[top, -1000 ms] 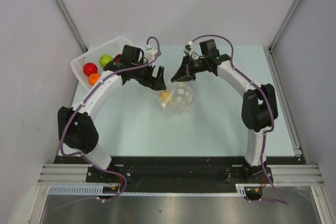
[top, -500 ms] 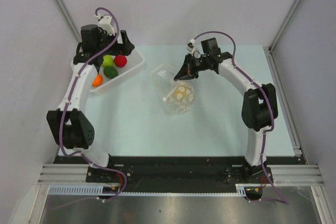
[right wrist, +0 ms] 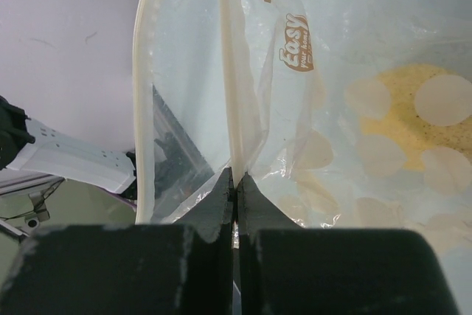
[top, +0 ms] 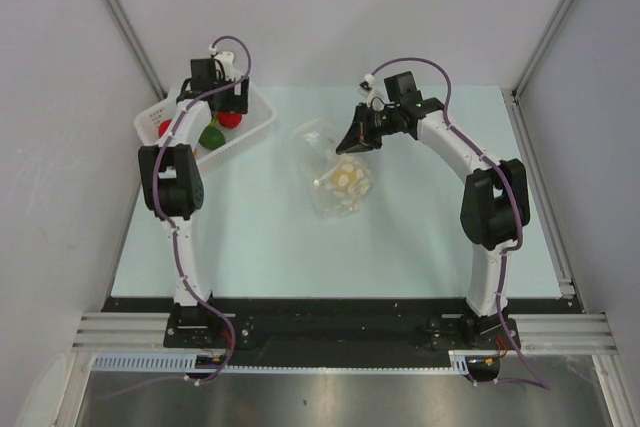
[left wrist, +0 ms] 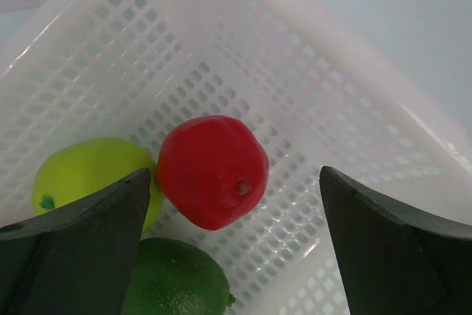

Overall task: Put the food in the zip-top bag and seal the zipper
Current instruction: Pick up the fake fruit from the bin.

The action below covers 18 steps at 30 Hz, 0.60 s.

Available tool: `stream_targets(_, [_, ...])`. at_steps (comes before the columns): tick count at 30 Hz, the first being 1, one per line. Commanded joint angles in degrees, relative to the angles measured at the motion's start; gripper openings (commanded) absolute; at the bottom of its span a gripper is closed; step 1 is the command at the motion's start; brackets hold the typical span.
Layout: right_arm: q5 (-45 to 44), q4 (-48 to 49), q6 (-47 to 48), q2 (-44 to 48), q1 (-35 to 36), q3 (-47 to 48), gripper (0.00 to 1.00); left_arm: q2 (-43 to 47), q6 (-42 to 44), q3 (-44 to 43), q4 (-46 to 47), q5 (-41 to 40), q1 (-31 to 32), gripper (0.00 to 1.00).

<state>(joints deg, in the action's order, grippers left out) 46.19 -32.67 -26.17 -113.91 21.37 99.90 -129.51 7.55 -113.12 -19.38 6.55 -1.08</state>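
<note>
The red fruit [top: 230, 120] [left wrist: 212, 170] is below my left gripper, between its open fingers. My left gripper should go down deeper into the white basket next and close around the fruit.
The clear dotted zip-top bag [top: 335, 172] lies mid-table with a yellow food piece [top: 346, 179] inside. My right gripper [top: 352, 139] is shut on the bag's whitish zipper strip [right wrist: 228, 71] and holds that edge up, with the mouth gaping; the right wrist view shows the gripper [right wrist: 235, 182] pinching it. My left gripper [top: 226, 105] is open above the white basket [top: 262, 119]. In the left wrist view its fingers [left wrist: 88, 234] flank a red fruit [left wrist: 212, 170], with a yellow-green fruit [left wrist: 81, 178] and a dark green lime [left wrist: 173, 278] beside it. No orange piece shows.
The perforated basket wall [left wrist: 295, 71] rises close around the left gripper. A second red piece [top: 165, 128] lies at the basket's left end. The grey side walls and metal frame posts [top: 120, 17] stand close behind the basket.
My left arm has left the bag's mouth, swung to the basket at the back left, and now hovers open over the red fruit. The right gripper has kept its hold on the zipper.
</note>
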Motion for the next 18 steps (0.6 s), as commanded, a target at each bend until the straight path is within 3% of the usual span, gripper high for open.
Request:
stream_targets(1, [-1.55,-0.47,2.27,0.62,-0.27,1.88,0.00,-1.61,4.49,-4.91,-0.04,-1.01,-0.68,0.99])
stream_targets(7, [-1.28,-0.12,2.09,0.44,-0.27,2.14,0.00,-4.87,6.68,-5.35,-3.20,-0.40,-0.68,0.99])
stream_targets(12, [-0.93,-1.17,2.62,0.44,-0.27,2.41,0.00,-10.13,7.39,-13.61,-8.39,1.45,-0.68,0.98])
stream_targets(18, [-1.55,-1.35,3.06,0.62,-0.18,2.50,0.00,-10.15,9.06,-14.85,-11.03,3.38,-0.59,0.87])
